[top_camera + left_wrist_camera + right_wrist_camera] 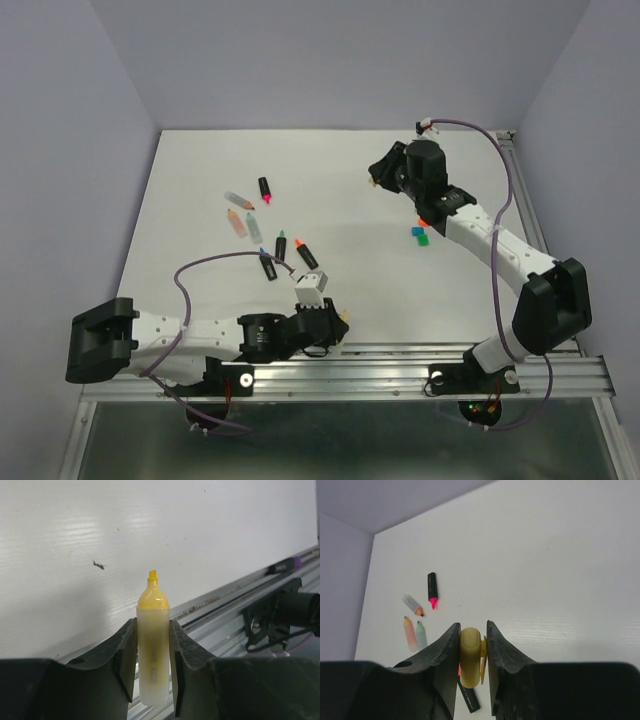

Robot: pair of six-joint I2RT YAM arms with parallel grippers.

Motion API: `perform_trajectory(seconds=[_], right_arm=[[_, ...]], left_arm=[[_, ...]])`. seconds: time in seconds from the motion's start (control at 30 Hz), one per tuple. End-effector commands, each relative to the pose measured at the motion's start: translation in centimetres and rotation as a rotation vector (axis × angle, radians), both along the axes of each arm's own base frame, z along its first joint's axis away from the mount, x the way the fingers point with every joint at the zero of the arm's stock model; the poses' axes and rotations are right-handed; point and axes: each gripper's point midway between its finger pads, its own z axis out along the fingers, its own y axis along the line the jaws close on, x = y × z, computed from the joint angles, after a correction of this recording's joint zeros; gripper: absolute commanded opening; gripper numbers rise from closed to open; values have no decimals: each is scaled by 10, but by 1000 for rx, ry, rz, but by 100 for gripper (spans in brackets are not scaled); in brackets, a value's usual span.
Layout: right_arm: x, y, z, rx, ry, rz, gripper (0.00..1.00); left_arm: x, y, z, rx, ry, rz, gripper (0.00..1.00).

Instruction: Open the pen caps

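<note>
The loose caps lie gathered on the table (413, 223) beside the blue and orange caps, so my right gripper needs to move down there next, toward the right in the top view.
My left gripper (153, 626) is shut on the pale barrel of a yellow highlighter (152, 650), whose bare yellow tip (152, 575) points up with no cap on it. In the top view this gripper (336, 322) sits at the table's near edge. My right gripper (472, 630) is shut on the yellow pen cap (469, 656), held apart from the pen above the far right of the table (374, 178). Loose caps lie under the right arm: a green cap (424, 240), a blue cap (414, 231) and an orange cap (422, 220).
Several uncapped pens lie left of centre: a black pen with a pink tip (264, 188), a grey translucent one (238, 199), a peach one (236, 222), a pale green one (253, 228), and black ones (306, 252) nearer the left arm. A metal rail (400, 362) runs along the near edge.
</note>
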Motion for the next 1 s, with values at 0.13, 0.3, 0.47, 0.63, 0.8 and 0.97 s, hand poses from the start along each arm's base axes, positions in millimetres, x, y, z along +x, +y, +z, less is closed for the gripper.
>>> perform_trajectory(seconds=[0.13, 0.3, 0.47, 0.63, 0.8, 0.97], right_arm=[[0, -54, -77, -151, 174, -125, 1], [1, -94, -127, -247, 297, -216, 2], [2, -118, -179, -307, 426, -254, 4], [5, -123, -196, -324, 461, -255, 8], [6, -123, -206, -337, 481, -248, 18], [4, -128, -212, -359, 503, -266, 34]], left_arm=[[83, 40, 6, 269, 5, 343, 0], [134, 60, 8, 303, 15, 463, 0], [177, 87, 0, 387, 47, 565, 0], [219, 120, -4, 479, 75, 669, 0], [246, 132, -8, 484, 87, 662, 3], [263, 145, -19, 518, 109, 685, 13]])
